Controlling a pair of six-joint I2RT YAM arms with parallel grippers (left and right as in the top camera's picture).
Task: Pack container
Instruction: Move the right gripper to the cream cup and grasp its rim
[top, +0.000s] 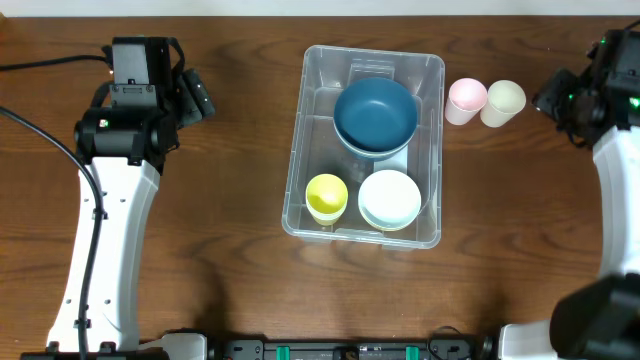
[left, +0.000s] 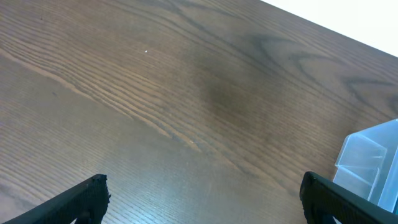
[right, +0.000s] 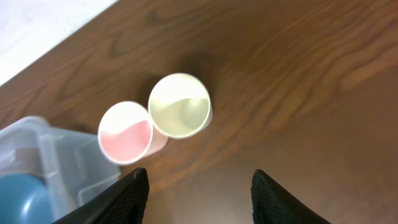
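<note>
The pink cup (top: 466, 100) stands against one side of the cream cup, so my right gripper must go down onto the cream cup's free opposite rim.
The clear plastic container (top: 432, 150) stands mid-table and holds a dark blue bowl (top: 375, 113), a white bowl (top: 389, 198) and a yellow cup (top: 326, 196). A pink cup (top: 466, 100) and a cream cup (top: 503, 102) stand upright on the table just right of it; they also show in the right wrist view, pink (right: 125, 132) and cream (right: 179, 106). My right gripper (right: 199, 180) is open and empty, a little short of the two cups. My left gripper (left: 205, 186) is open and empty over bare wood, left of the container's corner (left: 373, 158).
The wooden table's far edge (right: 56, 53) runs just behind the cups. My left arm (top: 125, 130) stands at the far left and my right arm (top: 600, 95) at the far right.
</note>
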